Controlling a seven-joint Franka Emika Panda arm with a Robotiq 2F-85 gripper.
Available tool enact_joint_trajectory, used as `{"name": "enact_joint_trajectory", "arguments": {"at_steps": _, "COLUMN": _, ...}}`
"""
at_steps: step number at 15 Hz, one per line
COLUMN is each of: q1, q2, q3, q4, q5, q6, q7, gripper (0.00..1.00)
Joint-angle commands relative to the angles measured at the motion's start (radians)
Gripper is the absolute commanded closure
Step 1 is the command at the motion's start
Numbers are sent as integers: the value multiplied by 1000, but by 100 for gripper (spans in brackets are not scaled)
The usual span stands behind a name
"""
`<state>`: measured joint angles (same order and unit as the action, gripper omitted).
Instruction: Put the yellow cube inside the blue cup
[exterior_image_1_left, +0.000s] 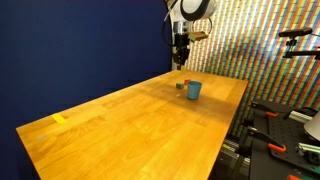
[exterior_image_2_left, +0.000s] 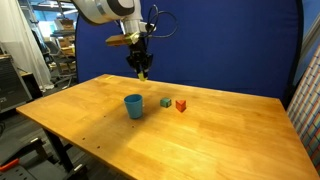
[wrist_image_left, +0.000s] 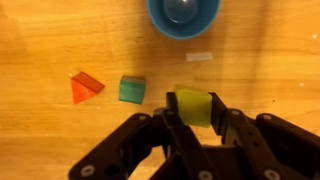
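Note:
The yellow cube (wrist_image_left: 192, 106) hangs high and out beyond the cup, so the robot's gripper needs to move back and down to the blue cup's opening (wrist_image_left: 182, 10) and let go of it there.
My gripper (wrist_image_left: 193, 108) is shut on the yellow cube (wrist_image_left: 192, 106) and holds it well above the wooden table. The cube also shows in both exterior views, between the fingertips (exterior_image_2_left: 142, 73) (exterior_image_1_left: 181, 62). The blue cup (wrist_image_left: 183, 14) stands upright on the table, at the top edge of the wrist view, apart from the cube. In the exterior views the cup (exterior_image_2_left: 133, 105) (exterior_image_1_left: 194, 90) stands below and a little to the side of the gripper (exterior_image_2_left: 141, 68) (exterior_image_1_left: 181, 56).
A small green block (wrist_image_left: 131, 89) (exterior_image_2_left: 165, 102) and a red block (wrist_image_left: 85, 87) (exterior_image_2_left: 181, 105) lie on the table next to the cup. A flat yellow piece (exterior_image_1_left: 59, 119) lies near the far corner. The table edge (exterior_image_1_left: 232, 125) borders equipment racks.

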<state>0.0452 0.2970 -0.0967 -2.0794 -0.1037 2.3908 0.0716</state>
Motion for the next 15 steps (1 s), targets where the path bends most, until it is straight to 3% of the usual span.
{"name": "enact_joint_trajectory", "arguments": {"at_steps": 1, "q1": -18, "q2": -18, "q3": -33, "q4": -25, "q5": -33, "q6": -12, "q7": 163, "gripper": 83}}
{"name": "enact_joint_trajectory", "arguments": {"at_steps": 7, "q1": -23, "q2": 15, "q3": -26, "q4": -65, "q5": 14, "q6": -71, "q7": 298, "gripper": 83}}
{"name": "enact_joint_trajectory", "arguments": {"at_steps": 15, "q1": 0, "q2": -31, "q3": -25, "q4": -89, "q5": 7, "q6": -80, "q7": 401, "gripper": 83}}
